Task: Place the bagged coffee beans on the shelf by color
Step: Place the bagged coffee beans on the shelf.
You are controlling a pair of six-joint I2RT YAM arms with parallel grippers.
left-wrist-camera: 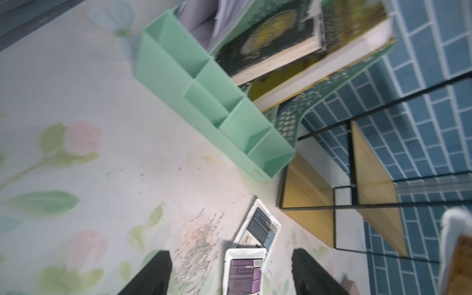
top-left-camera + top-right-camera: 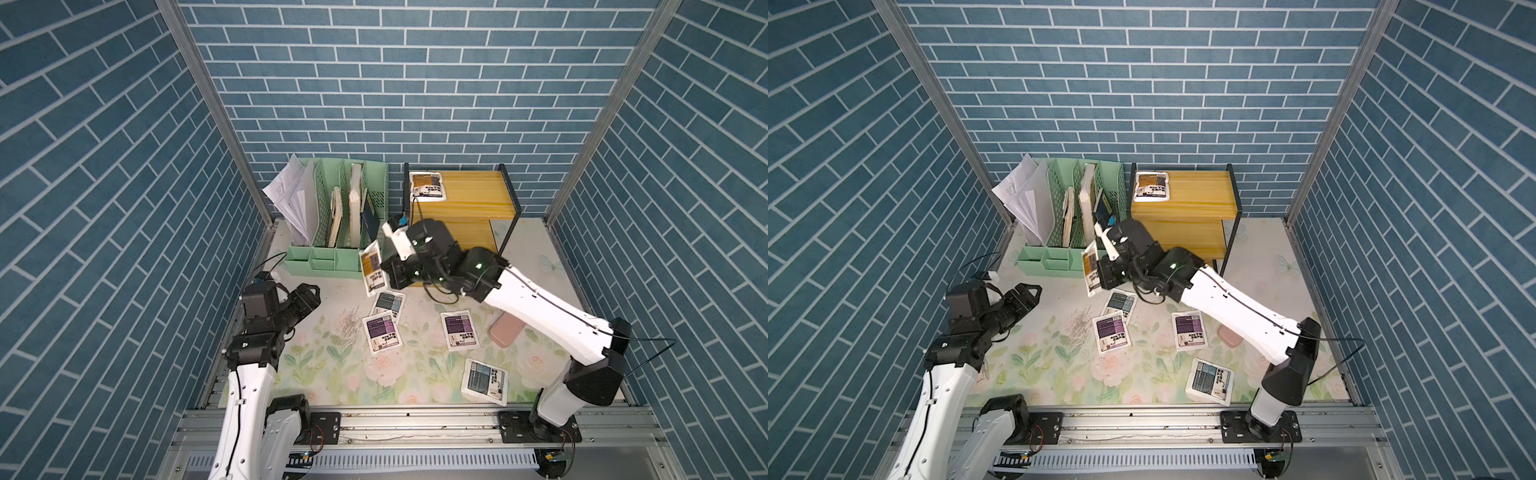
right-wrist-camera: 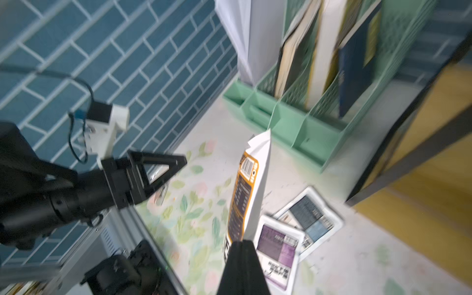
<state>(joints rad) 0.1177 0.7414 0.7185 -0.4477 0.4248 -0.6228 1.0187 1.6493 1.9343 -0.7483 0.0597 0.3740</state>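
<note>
My right gripper moves up and outward over the bare wood of the shelf's top board (image 2: 475, 188) next and releases the bag there. The bag's orange-brown match lies alongside.
My right gripper (image 2: 389, 272) is shut on an orange-brown bag of coffee beans (image 2: 371, 268), held upright above the table in front of the file organizer; in the right wrist view the bag (image 3: 246, 191) rises from the closed jaws. Another orange-brown bag (image 2: 427, 185) lies on the top board of the shelf (image 2: 473, 199). On the table lie a grey-blue bag (image 2: 388, 302), a purple bag (image 2: 381, 332), a second purple bag (image 2: 458, 331) and a second grey-blue bag (image 2: 485, 381). My left gripper (image 2: 309, 296) stands open and empty at the table's left; the purple bag (image 1: 244, 273) shows beyond its fingers.
A mint-green file organizer (image 2: 332, 216) with papers and books stands left of the shelf. A pink case (image 2: 505, 332) lies partly under my right arm. Grey crumbs (image 2: 347, 328) are scattered left of the purple bag. Brick-pattern walls close in three sides.
</note>
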